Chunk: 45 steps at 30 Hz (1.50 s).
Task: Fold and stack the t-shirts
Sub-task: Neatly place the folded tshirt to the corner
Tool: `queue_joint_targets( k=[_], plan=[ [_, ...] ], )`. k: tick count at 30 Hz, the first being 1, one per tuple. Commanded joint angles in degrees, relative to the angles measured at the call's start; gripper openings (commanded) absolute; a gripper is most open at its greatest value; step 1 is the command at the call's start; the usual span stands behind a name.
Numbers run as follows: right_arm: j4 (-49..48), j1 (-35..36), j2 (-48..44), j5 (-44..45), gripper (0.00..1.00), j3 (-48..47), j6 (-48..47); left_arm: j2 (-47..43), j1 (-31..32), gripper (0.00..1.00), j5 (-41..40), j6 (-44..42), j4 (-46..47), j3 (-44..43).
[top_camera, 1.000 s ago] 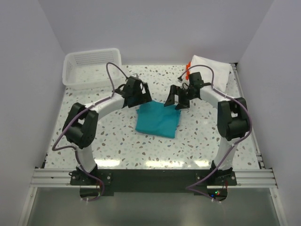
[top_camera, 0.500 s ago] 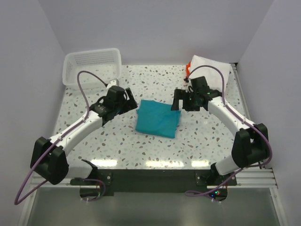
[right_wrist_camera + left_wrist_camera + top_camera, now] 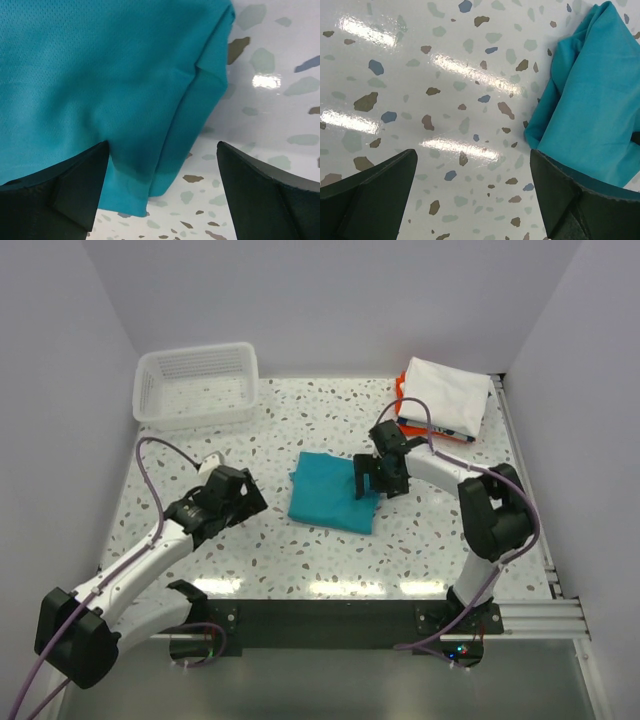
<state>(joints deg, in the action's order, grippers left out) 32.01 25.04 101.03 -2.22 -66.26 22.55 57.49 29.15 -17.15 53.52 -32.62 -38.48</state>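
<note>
I need to move my right gripper gently down and to the left in the top view next, onto the layered edge of the teal t-shirt, and close it, because its open fingers are on both sides of that edge.
A teal t-shirt (image 3: 333, 491) lies folded into a rectangle at the middle of the table. My right gripper (image 3: 376, 485) is open and low over its right edge. In the right wrist view the shirt's folded corner (image 3: 115, 85) lies between the open fingers of the right gripper (image 3: 162, 195), which grip nothing. My left gripper (image 3: 249, 502) is open and empty over bare table left of the shirt. In the left wrist view the left gripper (image 3: 472, 200) has the shirt (image 3: 592, 95) at its right. A stack at the back right has a white shirt (image 3: 447, 392) on top, an orange one (image 3: 402, 398) and a dark edge (image 3: 437, 430) below.
A white slatted basket (image 3: 195, 380) stands at the back left. The speckled table (image 3: 260, 440) is walled by pale panels at left, back and right. A metal rail (image 3: 320, 612) with both arm bases runs along the near edge.
My left arm has pulled back toward the near left, away from the teal shirt. My right gripper has come in and down onto the shirt's right edge.
</note>
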Motion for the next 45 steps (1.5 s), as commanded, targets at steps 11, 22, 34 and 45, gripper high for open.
queue_joint_targets(
  k=[11, 22, 34, 45],
  plan=[
    [-4.5, 6.2, 5.7, 2.5, 0.62, -2.9, 4.0, -1.0, -0.1, 1.00, 1.4, 2.9, 0.4, 4.6],
    [-8.1, 6.5, 8.0, 2.6, 0.20, -1.2, 4.7, -1.9, -0.1, 1.00, 1.7, 2.6, -0.2, 4.3],
    [-5.6, 6.1, 7.3, 11.7, 0.00, -9.8, -11.8, -1.9, -0.1, 1.00, 2.0, 2.5, -1.1, 3.5],
    [0.9, 2.8, 10.8, 26.6, 0.00, -27.0, -24.9, -1.5, -0.1, 1.00, 0.4, 3.4, -2.5, 2.5]
  ],
)
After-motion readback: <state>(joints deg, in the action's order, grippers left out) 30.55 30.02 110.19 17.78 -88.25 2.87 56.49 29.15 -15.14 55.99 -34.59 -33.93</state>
